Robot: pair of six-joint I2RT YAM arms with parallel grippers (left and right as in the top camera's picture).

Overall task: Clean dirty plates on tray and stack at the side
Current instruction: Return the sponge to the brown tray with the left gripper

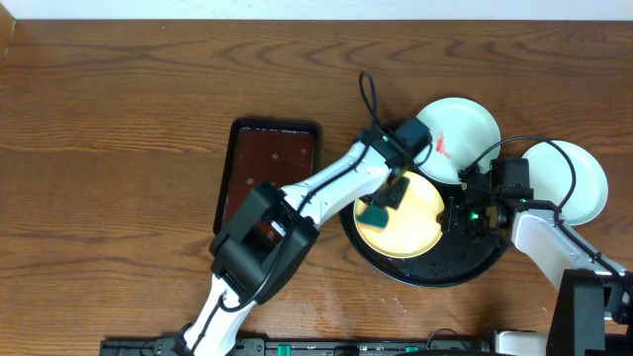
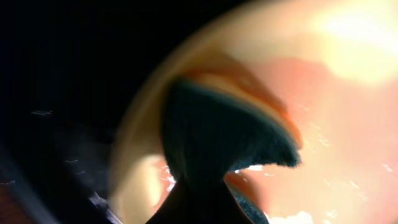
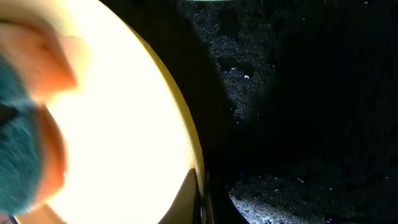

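The reddish-brown tray's bottom lies empty. My left gripper lifts off the plate next, moves over that tray's bottom and releases the sponge (image 1: 375,212) from above it.
A pale yellow plate (image 1: 413,225) lies on the round black tray (image 1: 435,278). My left gripper (image 1: 388,196) is shut on a dark teal sponge (image 1: 375,212) and holds it just above the plate. In the left wrist view the sponge (image 2: 217,137) sits on the plate (image 2: 348,124) near its rim. My right gripper (image 1: 457,212) is shut on the plate's right rim, as the right wrist view (image 3: 200,193) shows. A white plate with a red smear (image 1: 465,124) overlaps the tray's far rim. A second white plate (image 1: 584,183) lies on the table to the right.
A rectangular dark reddish-brown tray (image 1: 269,168) lies on the wooden table left of the black tray, partly under my left arm. The black tray's floor (image 3: 298,93) shows beside the yellow plate's rim (image 3: 180,124).
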